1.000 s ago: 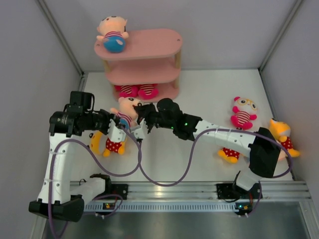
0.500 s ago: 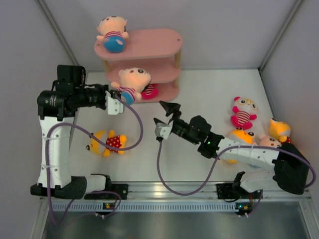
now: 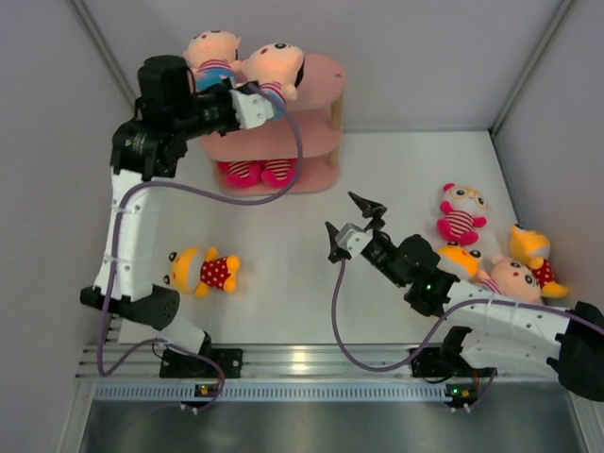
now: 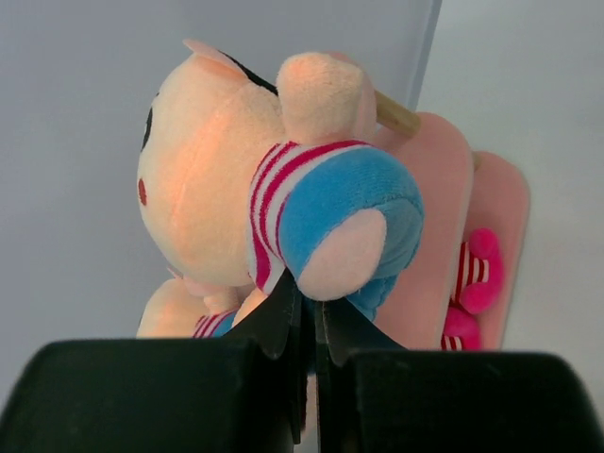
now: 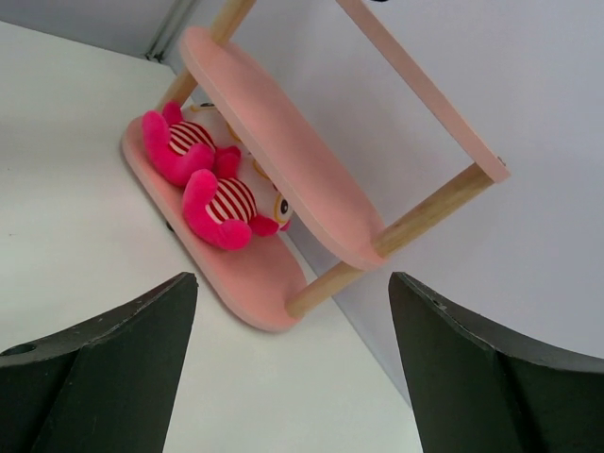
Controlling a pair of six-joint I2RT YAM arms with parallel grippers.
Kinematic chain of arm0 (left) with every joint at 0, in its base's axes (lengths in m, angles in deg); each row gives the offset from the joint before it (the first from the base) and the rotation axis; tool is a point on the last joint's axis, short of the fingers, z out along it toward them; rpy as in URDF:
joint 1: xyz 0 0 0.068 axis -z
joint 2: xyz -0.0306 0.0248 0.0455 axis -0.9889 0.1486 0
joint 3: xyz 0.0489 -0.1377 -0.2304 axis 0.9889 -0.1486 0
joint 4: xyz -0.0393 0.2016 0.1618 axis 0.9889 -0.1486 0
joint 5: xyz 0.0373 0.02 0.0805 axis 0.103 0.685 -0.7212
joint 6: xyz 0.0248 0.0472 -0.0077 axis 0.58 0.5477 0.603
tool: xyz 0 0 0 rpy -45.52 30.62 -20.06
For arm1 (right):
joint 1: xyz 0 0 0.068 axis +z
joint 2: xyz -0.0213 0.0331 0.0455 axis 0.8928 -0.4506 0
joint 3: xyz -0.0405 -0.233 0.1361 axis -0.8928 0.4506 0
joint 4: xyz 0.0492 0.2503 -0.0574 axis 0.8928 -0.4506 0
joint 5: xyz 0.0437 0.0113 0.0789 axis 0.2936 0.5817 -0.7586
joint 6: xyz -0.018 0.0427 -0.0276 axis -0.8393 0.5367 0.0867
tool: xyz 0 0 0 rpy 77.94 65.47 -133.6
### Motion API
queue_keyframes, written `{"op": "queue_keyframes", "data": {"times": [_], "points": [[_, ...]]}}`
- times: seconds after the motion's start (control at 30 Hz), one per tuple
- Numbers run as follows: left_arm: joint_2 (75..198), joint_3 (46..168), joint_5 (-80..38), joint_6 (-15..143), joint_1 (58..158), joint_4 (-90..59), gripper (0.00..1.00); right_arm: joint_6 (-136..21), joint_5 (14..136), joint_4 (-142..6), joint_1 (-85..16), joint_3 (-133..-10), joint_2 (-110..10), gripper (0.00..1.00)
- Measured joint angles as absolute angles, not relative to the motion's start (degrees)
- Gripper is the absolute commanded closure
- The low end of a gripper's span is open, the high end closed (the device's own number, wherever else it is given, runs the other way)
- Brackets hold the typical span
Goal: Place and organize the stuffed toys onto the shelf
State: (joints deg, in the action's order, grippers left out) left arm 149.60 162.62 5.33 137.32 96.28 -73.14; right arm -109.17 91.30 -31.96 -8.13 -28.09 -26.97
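I will move my left gripper outward and down next to release the held toy beside the lying toy, since that toy fills only one end of the top board [image 3: 315, 81].
The pink three-tier shelf [image 3: 316, 77] stands at the back. My left gripper [image 3: 257, 100] is shut on a peach-headed stuffed toy [image 3: 275, 64] and holds it over the top board, beside another peach-headed toy [image 3: 212, 57] lying there. In the left wrist view the jaws [image 4: 311, 304] pinch the blue bottom of the held toy [image 4: 283, 179]. Two pink-striped toys [image 3: 257, 173] lie on the bottom tier. My right gripper [image 3: 355, 226] hangs open and empty over the table's middle, facing the shelf [image 5: 283, 165] and the striped toys [image 5: 203, 175].
A yellow polka-dot toy [image 3: 204, 271] lies on the table at left. At right lie a pink-white toy [image 3: 461, 215], two yellow toys [image 3: 531, 253] [image 3: 460, 257] and a peach-headed one [image 3: 514, 279], close to my right arm. Walls close in on three sides.
My left arm has raised the peach-headed toy up to the top board. My right gripper has let go of it, opened and drawn back to the right.
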Motion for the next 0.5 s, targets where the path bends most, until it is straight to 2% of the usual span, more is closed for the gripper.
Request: {"op": "queue_keyframes", "data": {"times": [0.3,0.5], "points": [[166.89,164.9,-23.76,138.63,109.55,-59.68,1.0,-105.67,92.5,-36.59,-8.17,-25.75,-21.81,0.17],[169.12,168.0,-32.11,139.06,110.69,-55.22,1.0,-103.8,92.79,-37.99,-8.17,-23.63,-16.02,0.16]]}}
